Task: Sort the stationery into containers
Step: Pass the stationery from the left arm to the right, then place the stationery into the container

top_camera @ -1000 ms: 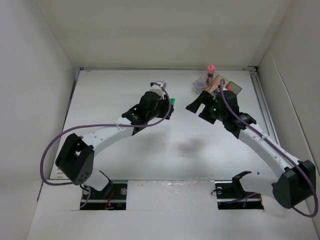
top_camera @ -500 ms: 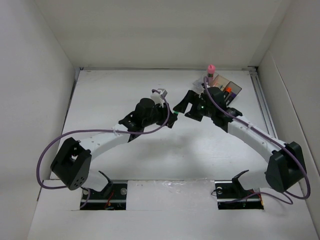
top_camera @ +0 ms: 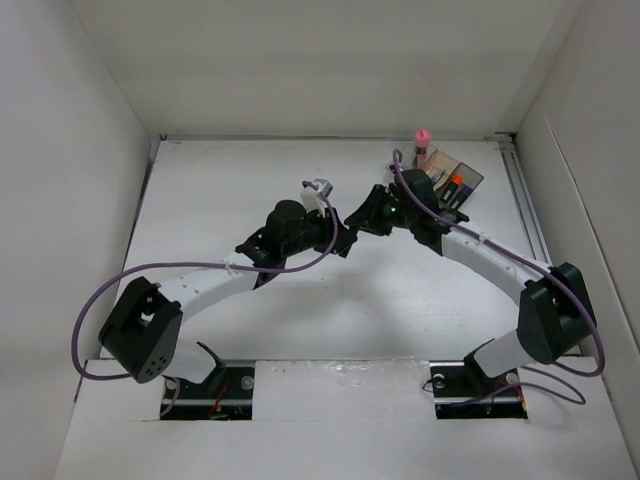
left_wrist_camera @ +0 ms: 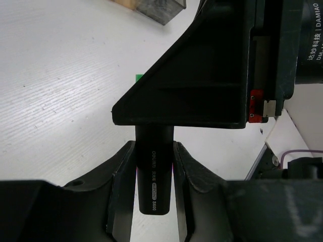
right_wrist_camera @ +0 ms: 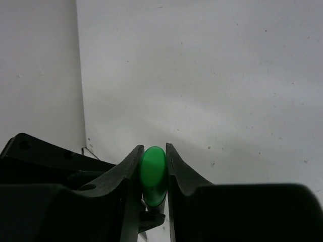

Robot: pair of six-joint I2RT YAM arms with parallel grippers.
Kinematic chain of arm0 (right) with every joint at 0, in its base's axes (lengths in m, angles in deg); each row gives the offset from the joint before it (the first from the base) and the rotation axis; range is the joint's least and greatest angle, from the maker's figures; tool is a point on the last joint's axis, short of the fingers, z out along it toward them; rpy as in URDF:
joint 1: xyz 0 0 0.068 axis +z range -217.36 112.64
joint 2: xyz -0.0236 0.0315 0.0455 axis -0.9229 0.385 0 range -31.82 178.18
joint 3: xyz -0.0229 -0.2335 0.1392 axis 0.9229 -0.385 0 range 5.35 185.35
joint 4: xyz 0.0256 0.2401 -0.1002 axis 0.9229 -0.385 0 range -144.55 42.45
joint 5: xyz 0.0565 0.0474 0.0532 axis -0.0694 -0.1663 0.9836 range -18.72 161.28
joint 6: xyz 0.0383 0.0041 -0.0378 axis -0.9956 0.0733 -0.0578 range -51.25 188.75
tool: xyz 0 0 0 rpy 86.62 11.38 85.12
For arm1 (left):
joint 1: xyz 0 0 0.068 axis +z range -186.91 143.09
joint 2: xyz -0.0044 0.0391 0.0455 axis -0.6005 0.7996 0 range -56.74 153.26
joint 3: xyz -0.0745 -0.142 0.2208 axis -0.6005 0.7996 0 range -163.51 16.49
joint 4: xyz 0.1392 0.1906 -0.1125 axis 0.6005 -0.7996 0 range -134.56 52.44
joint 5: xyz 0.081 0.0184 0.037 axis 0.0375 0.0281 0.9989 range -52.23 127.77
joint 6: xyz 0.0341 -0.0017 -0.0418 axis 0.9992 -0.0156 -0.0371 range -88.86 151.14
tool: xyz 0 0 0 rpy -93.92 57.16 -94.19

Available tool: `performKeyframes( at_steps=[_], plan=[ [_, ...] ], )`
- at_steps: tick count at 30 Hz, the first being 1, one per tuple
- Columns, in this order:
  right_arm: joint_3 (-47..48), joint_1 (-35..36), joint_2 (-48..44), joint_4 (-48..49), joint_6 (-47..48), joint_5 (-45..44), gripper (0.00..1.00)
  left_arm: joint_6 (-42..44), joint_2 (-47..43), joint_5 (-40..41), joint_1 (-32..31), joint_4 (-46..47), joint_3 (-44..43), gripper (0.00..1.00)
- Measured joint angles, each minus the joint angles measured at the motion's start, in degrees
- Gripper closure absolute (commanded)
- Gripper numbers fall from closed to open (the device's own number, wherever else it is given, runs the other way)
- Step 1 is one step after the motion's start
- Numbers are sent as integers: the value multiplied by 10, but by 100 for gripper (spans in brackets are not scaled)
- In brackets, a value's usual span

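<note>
Next, the right gripper moves outward and to the right in the top view, then down over the orange-ended marker's container section (top_camera: 459, 188) to release, because a similar marker lies there.
A short black marker (left_wrist_camera: 154, 174) with a green end (right_wrist_camera: 153, 174) is held between both grippers above the middle of the table. My left gripper (top_camera: 338, 240) (left_wrist_camera: 154, 151) is shut on its black barrel. My right gripper (top_camera: 360, 220) (right_wrist_camera: 153, 151) is shut on its green end, both fingers pressing it. In the top view the marker is hidden where the two grippers meet. The containers (top_camera: 462, 170) stand at the back right as a translucent divided tray. In it are a pink-capped bottle (top_camera: 421, 140) and an orange-ended marker (top_camera: 455, 182).
White walls close the table in on the left, back and right. In the left wrist view, a corner of the tray (left_wrist_camera: 161, 7) shows at the top. The right arm's black wrist body (left_wrist_camera: 202, 75) looms over the marker.
My right gripper swung left from beside the tray to the marker's green end and closed on it. The left arm shifted slightly, still gripping the marker.
</note>
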Motion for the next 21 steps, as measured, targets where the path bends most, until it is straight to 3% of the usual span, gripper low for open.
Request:
performKeyframes(
  at_steps=[1, 5, 7, 8, 14, 21],
  plan=[
    [2, 0, 2, 1, -1, 1, 88, 0, 0, 3, 0, 5, 1, 76],
    [15, -2, 14, -1, -2, 1, 92, -1, -1, 17, 0, 28, 14, 34],
    [25, -6, 22, -5, -2, 2, 94, 0, -1, 22, 0, 31, 15, 22],
    [33, -11, 27, -8, -2, 2, 94, 1, -1, 23, 0, 39, 18, 1],
    [88, -86, 58, -25, -5, -3, 95, 4, -38, 36, 0, 64, 63, 0],
    [171, -236, 96, -53, -6, -45, 96, 23, -57, 57, 0, 88, 113, 0]
  ],
)
